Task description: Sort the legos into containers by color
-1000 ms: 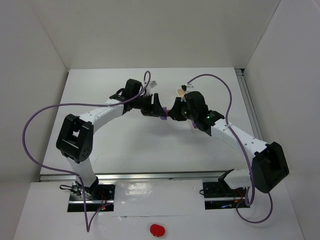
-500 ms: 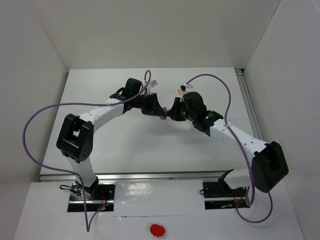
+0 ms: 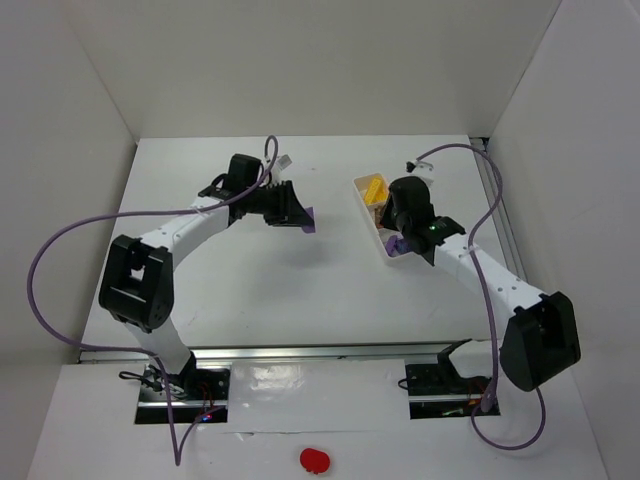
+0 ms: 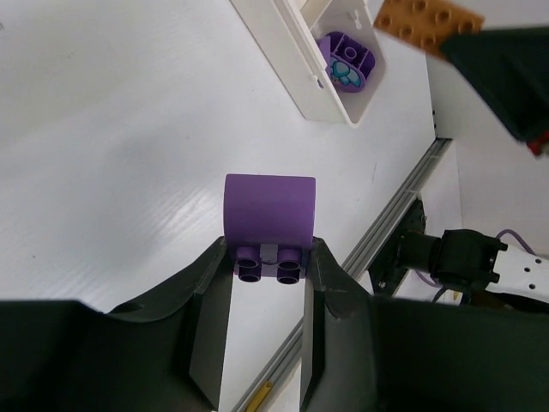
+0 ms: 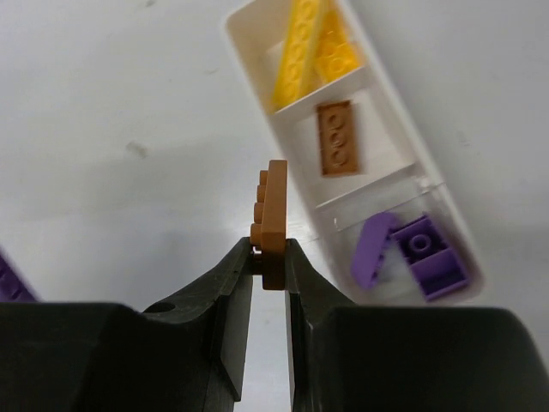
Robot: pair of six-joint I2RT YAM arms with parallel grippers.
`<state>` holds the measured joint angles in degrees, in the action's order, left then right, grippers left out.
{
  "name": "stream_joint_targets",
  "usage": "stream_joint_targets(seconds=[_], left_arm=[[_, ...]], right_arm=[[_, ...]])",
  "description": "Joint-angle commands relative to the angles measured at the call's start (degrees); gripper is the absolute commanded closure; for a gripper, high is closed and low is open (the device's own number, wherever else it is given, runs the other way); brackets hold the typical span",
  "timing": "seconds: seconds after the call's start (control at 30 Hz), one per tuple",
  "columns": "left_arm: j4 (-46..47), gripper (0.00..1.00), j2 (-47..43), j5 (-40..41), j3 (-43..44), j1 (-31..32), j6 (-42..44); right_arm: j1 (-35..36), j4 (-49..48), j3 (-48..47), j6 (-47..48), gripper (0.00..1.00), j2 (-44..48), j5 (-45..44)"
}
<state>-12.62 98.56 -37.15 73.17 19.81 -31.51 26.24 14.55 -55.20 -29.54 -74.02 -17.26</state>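
A like-colored brown brick sits in the tray's middle section (image 3: 382,220) (image 5: 364,142) below my right gripper, so I will bring that gripper down over it, toward the right in its wrist view.
My left gripper (image 4: 268,253) is shut on a purple brick (image 4: 269,210) and holds it above the table, left of the tray; from above it (image 3: 298,214) is at mid-table. My right gripper (image 5: 268,251) is shut on an orange-brown brick (image 5: 273,219) held on edge, over the white tray (image 5: 450,236). The tray holds two yellow bricks (image 5: 309,47) in the far compartment, a brown brick (image 5: 336,137) in the middle and two purple bricks (image 5: 412,253) in the near one. From above, the right gripper (image 3: 392,218) hangs over the tray (image 3: 360,193).
A metal rail (image 4: 390,219) runs along the table's right edge. White walls (image 3: 300,70) enclose the back and sides. Purple cables (image 3: 60,250) loop off both arms. A red object (image 3: 314,459) lies in front of the arm bases.
The grippers were together at mid-table. They have pulled apart: the left moved left with the purple brick, the right moved right with the orange-brown brick, uncovering the tray.
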Motion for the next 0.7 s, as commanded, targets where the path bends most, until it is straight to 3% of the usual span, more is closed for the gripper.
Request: stream_joint_targets(seconds=[0.0, 0.3, 0.67], left_arm=[[-0.3, 1.0, -2.76, -0.3, -1.54, 0.31, 0.92], [-2.23, 1.0, -5.49, 1.55, -2.58, 0.31, 2.15], [-2.76, 1.0, -6.02, 1.03, -2.06, 0.31, 2.15]], right_arm=[[-3.38, -3.8, -2.1, -0.96, 1.0, -2.61, -5.07], [-10.24, -12.16, -5.97, 1.49, 1.0, -14.91, 3.36], [-16.21, -19.55, -4.83, 0.8, 0.97, -20.63, 19.53]])
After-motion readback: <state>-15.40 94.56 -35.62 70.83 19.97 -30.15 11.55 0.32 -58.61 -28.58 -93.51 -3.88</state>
